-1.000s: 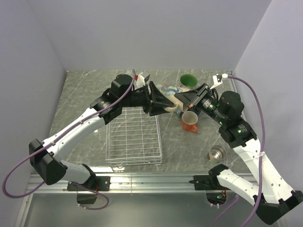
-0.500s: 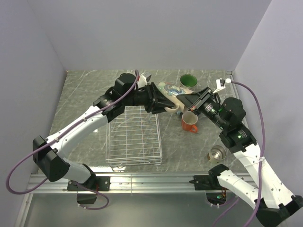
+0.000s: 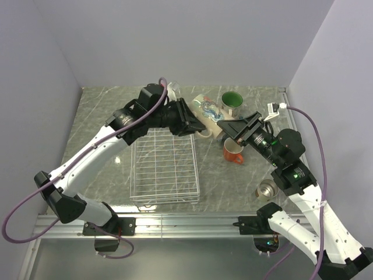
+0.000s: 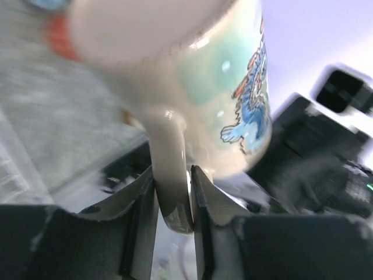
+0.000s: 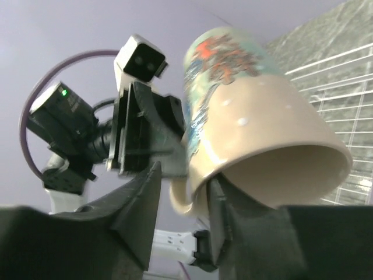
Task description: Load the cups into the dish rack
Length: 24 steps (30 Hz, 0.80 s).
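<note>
The rack's empty far end (image 3: 173, 142) is below my left gripper, toward the left in the top view. My left gripper will next turn and move down to let go of the mug there.
The tall beige mug (image 3: 208, 121), with a blue and red picture on it, hangs in the air right of the white wire dish rack (image 3: 165, 166). My left gripper (image 3: 198, 128) is shut on its handle (image 4: 169, 157); the mug fills the left wrist view (image 4: 192, 58). My right gripper (image 3: 224, 125) is open at the mug's mouth (image 5: 262, 128), one finger inside the rim and the other well clear outside (image 5: 183, 192). The orange-red mug (image 3: 233, 150) stands under my right gripper. The cream mug with green inside (image 3: 231, 100) stands at the back. The small metallic cup (image 3: 267, 190) is near right.
A pale blue thing (image 3: 207, 107) lies behind the held mug, partly hidden. The dish rack holds no mugs and its wires show in the right wrist view (image 5: 344, 87). The booth walls close in on three sides. My left arm reaches over the rack's far end.
My left gripper has drawn back slightly to the left with the beige mug by its handle. My right wrist has pulled slightly right, its jaws now loose about the rim.
</note>
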Tool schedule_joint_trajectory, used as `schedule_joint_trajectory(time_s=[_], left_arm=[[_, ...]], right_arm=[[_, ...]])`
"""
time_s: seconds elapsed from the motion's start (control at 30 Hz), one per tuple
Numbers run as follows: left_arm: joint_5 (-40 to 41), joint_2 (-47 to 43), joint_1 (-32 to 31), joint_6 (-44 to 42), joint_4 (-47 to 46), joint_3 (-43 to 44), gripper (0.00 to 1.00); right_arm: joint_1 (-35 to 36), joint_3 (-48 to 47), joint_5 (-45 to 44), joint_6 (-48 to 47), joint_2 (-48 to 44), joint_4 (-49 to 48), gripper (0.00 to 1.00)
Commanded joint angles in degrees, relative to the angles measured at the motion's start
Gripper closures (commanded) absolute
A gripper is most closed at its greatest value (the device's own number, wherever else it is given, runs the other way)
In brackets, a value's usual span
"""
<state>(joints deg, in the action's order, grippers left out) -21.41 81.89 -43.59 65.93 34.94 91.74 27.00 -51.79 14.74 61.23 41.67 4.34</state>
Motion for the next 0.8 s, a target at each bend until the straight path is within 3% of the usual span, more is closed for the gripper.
schedule_joint_trajectory(time_s=[0.0, 0.07, 0.77], left_arm=[[11.99, -3.65, 1.32, -8.18, 7.68, 1.6, 1.0], [15.42, -4.71, 1.32, -9.85, 9.52, 0.02, 1.0], [33.36, -13.24, 1.32, -16.54, 10.68, -13.87, 1.0]], right_arm=[[-0.11, 0.02, 0.02, 0.12, -1.68, -4.78, 0.5], [-0.11, 0.29, 0.02, -0.06, -1.59, -3.11, 0.44], [-0.2, 3.45, 0.02, -2.26, -2.38, 3.04, 0.47]])
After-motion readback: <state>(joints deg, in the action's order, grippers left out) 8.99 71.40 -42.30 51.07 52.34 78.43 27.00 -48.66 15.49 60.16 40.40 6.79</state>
